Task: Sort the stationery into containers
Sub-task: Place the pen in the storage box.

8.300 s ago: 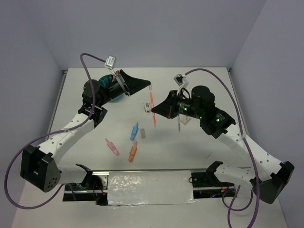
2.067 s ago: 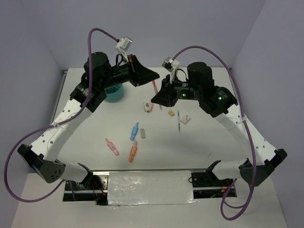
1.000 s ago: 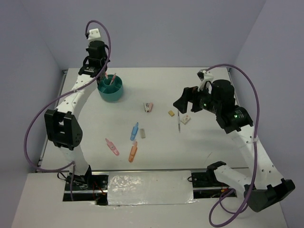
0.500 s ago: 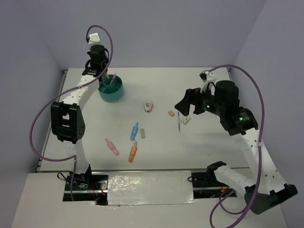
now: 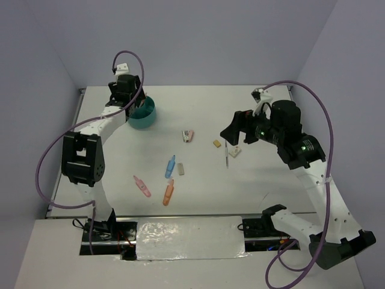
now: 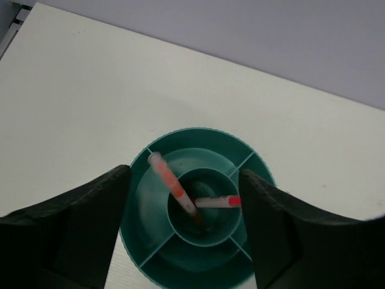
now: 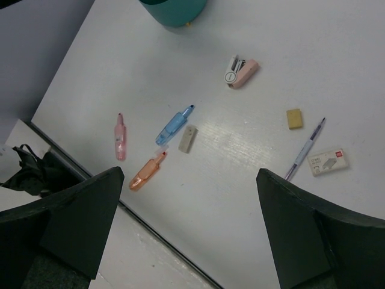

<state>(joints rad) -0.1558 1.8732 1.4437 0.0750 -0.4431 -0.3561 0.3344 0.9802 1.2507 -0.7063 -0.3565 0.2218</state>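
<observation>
The pen lies at an angle. My right gripper should come down next onto the middle of the thin pen (image 5: 227, 155) (image 7: 305, 149) and turn so its open fingers are on both sides of the pen's body.
The teal organiser (image 5: 143, 114) stands at the far left of the table. In the left wrist view its central cup (image 6: 203, 208) holds two orange pens: one (image 6: 171, 183) leans up to the left, the other (image 6: 218, 201) tips to the right. My left gripper (image 6: 183, 176) hangs open right above the cup, holding nothing. My right gripper (image 7: 189, 177) is open and empty, high above the loose stationery: a blue marker (image 7: 174, 125), a pink marker (image 7: 120, 136), an orange marker (image 7: 147, 171), a thin pen (image 7: 305, 149), a grey eraser (image 7: 187, 138), a tan eraser (image 7: 294, 118) and a small white box (image 7: 328, 161).
A small pink stapler (image 5: 188, 136) lies mid-table between organiser and right gripper (image 5: 230, 131). The markers sit toward the near edge, with the orange marker (image 5: 168, 192) closest to the metal rail at the front. Grey walls close the far side and both flanks.
My left gripper has opened over the organiser and let go of the orange pen, which now rests in the central cup. The right arm has moved off to the right and opened its gripper.
</observation>
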